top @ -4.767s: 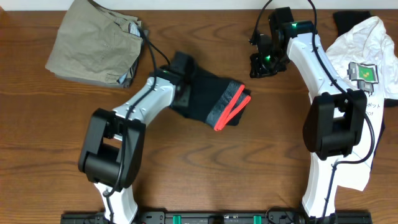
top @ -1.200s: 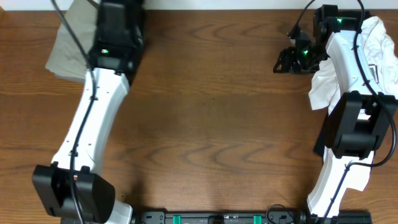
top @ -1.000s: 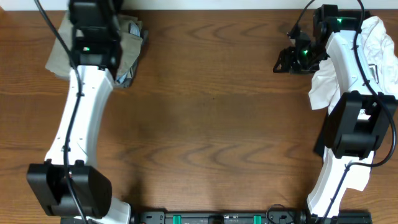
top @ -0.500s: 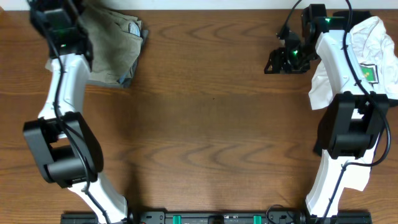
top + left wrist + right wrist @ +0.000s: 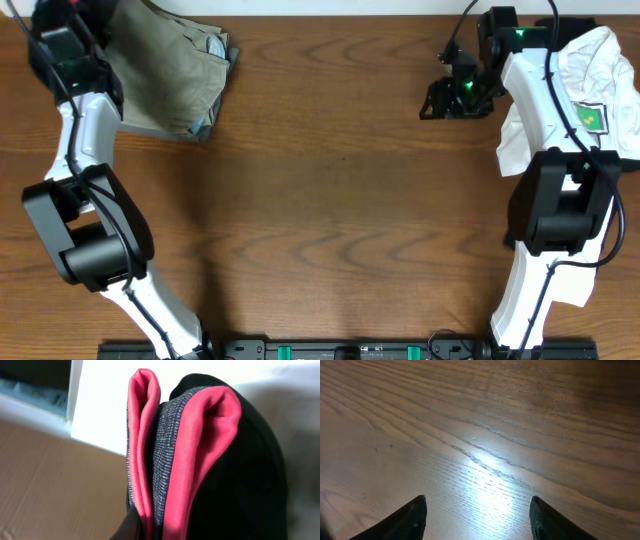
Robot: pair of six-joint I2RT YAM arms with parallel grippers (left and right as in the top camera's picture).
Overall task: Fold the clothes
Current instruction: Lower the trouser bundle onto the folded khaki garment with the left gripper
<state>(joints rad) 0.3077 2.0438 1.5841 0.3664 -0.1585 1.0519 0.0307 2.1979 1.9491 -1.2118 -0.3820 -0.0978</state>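
Observation:
My left gripper holds the bundle and will carry it to the right in the overhead view and down, onto the folded khaki trousers (image 5: 166,68). The top of the trousers is bare, so the bundle can be released there.
The left wrist view is filled by the clothes (image 5: 225,475), folded black trousers whose grey waistband (image 5: 165,460) has red-orange edges. My left gripper (image 5: 150,532) is shut on this bundle, and one dark finger (image 5: 131,529) shows at the bottom edge. From overhead the left arm (image 5: 65,60) reaches past the table's far left corner, and the clothes are hidden there. My right gripper (image 5: 435,100) hovers open over bare wood at the back right. Nothing lies between its fingertips (image 5: 415,515).
Folded khaki trousers (image 5: 165,70) lie at the back left, next to the left arm. A white T-shirt (image 5: 590,80) with a print is draped along the right edge under the right arm. Beyond the held bundle are a brown cardboard surface (image 5: 50,485) and a white surface (image 5: 100,400).
The left arm has swung further left, from over the khaki pile to the far left corner, still gripping the clothes. The right gripper has drifted slightly left.

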